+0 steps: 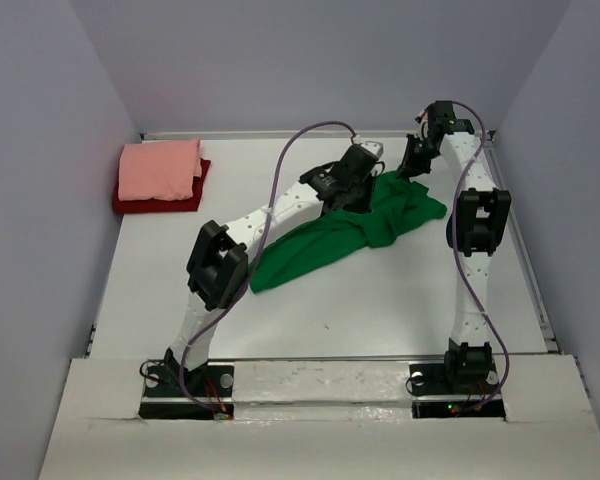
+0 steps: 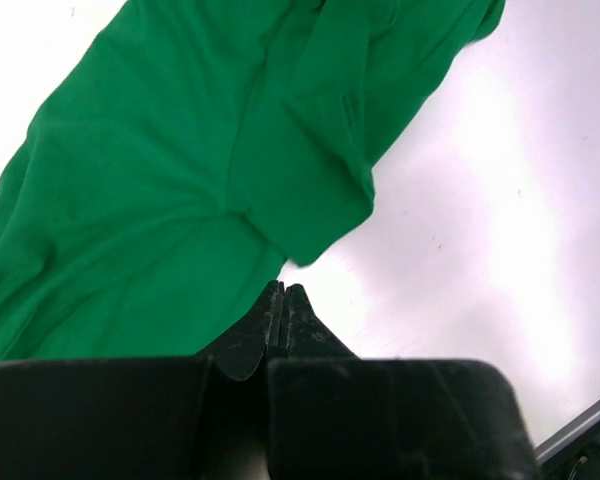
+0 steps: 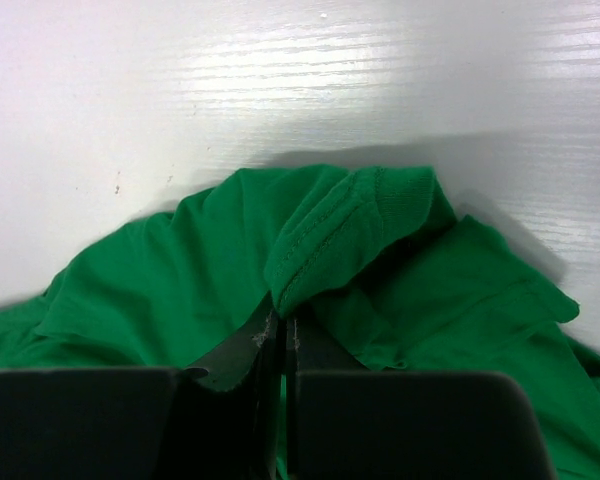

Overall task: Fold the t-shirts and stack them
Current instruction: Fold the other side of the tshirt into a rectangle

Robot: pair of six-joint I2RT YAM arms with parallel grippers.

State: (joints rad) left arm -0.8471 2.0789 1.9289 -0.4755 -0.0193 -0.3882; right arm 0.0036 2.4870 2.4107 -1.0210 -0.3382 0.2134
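Observation:
The shirt's bunched green cloth (image 1: 407,197) lies just back of my right gripper. My right gripper eases the shirt's stitched fold back a little over that cloth and releases next.
A bright green t-shirt (image 1: 320,245) lies crumpled right of the table's centre, its body trailing toward the front left. My right gripper (image 1: 408,172) is at the shirt's far edge. In the right wrist view it (image 3: 283,325) is shut on a stitched fold of the green shirt (image 3: 180,270). My left gripper (image 1: 348,200) hovers over the shirt's back part. In the left wrist view its jaws (image 2: 283,290) are shut with nothing between them, tips just beside a flap of the green cloth (image 2: 160,180). A folded salmon-pink t-shirt (image 1: 160,168) rests on a folded dark red one (image 1: 158,205) at the back left.
White table (image 1: 380,310) between grey walls. A metal rail (image 1: 320,372) runs along the near edge by both arm bases. Another rail (image 1: 528,260) lines the right side, and a piece of rail (image 2: 580,435) shows low in the left wrist view.

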